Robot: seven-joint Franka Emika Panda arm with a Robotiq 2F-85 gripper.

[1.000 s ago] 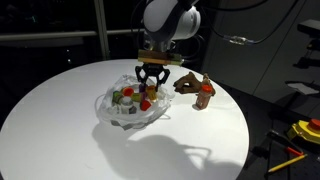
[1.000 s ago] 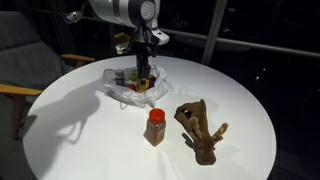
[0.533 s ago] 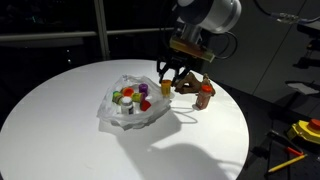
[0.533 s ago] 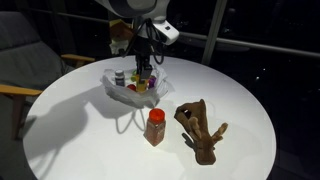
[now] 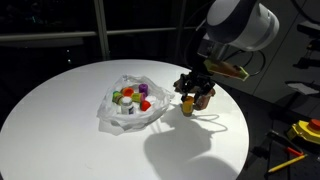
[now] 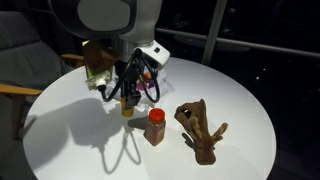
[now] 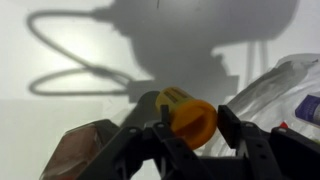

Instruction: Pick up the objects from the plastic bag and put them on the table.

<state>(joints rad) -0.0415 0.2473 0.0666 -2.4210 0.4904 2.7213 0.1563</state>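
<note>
The patch outside the bag [image 5: 130, 108] is clear of objects. My gripper should next move the orange cylindrical piece down onto the bare tabletop [image 5: 185, 120] beside the red-capped piece.
My gripper [image 7: 192, 124] is shut on an orange cylindrical piece [image 7: 187, 114], one finger on each side of it. In both exterior views the gripper [image 5: 190, 93] [image 6: 127, 98] holds that orange piece [image 5: 188, 104] [image 6: 127, 109] low over the white table [image 5: 60, 115], right beside the plastic bag [image 5: 130, 108]. The bag lies open with red [image 5: 146, 104], green [image 5: 117, 98] and yellow [image 5: 127, 93] pieces inside. On the table stand a brown animal figure [image 6: 200, 128] and a red-capped piece [image 6: 155, 127].
The arm's cable casts looping shadows on the tabletop [image 7: 70, 70]. A chair [image 6: 25, 60] stands beside the table. The bag's edge [image 7: 285, 85] lies close to the gripper. Yellow and orange tools [image 5: 300, 135] lie off the table.
The gripper has left the bag with the orange piece and carried it sideways over the table near the brown figure and red-capped piece.
</note>
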